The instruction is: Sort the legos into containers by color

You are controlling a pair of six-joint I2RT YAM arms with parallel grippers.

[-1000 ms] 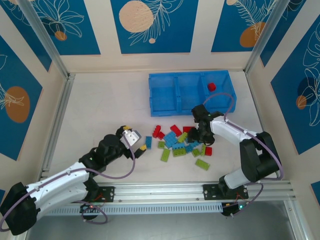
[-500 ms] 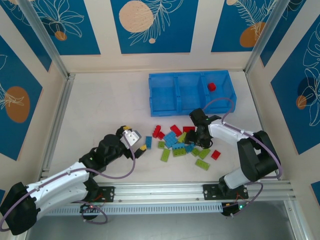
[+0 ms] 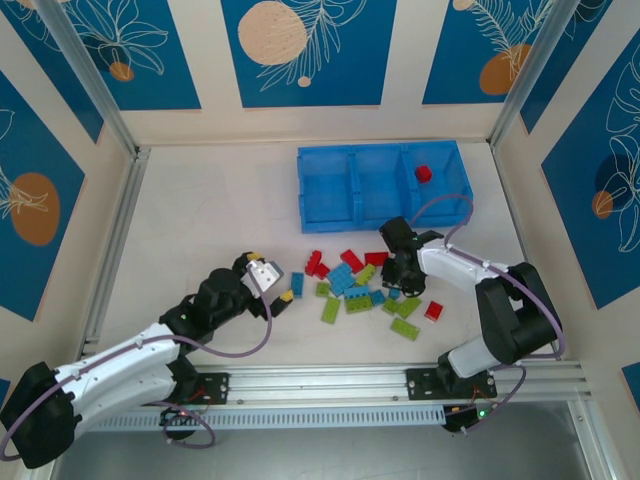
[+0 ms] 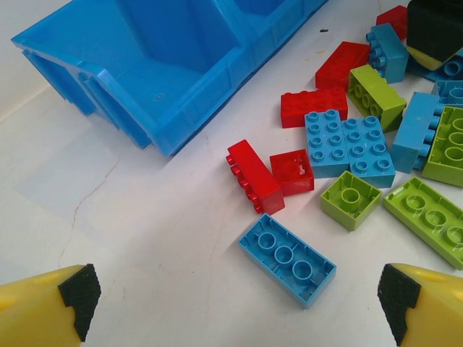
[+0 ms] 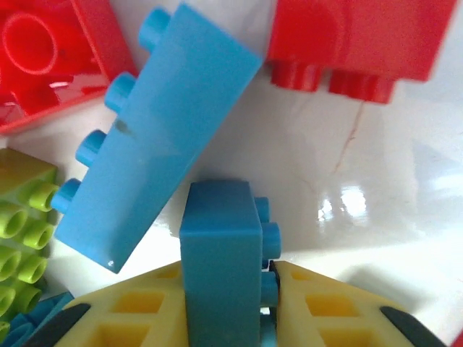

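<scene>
My right gripper carries the light blue lego up and outward over the tray's empty middle section (image 3: 382, 187) next and releases it, keeping its color apart from the tray's red lego.
Red, light blue and lime green legos (image 3: 358, 283) lie in a loose pile in front of the blue tray of containers (image 3: 330, 213). One red lego (image 3: 424, 173) sits in the tray's right compartment. My right gripper (image 3: 394, 274) is down at the pile's right side. It is shut on a light blue lego (image 5: 219, 260), studs facing right, held between the yellow fingers (image 5: 329, 311). My left gripper (image 4: 236, 300) hovers open left of the pile, with an upturned blue lego (image 4: 287, 259) just beyond its fingertips (image 4: 78, 298).
A blue lego (image 5: 155, 137) of the same length leans close beside the held one, with red legos (image 5: 362, 36) behind it. One red lego (image 3: 433, 310) and a green one (image 3: 405, 328) lie apart at the pile's near right. The enclosure walls stand around the table.
My right gripper has closed on the light blue lego after shifting slightly left in the pile. One red lego was nudged out to the right. The left arm has stayed still.
</scene>
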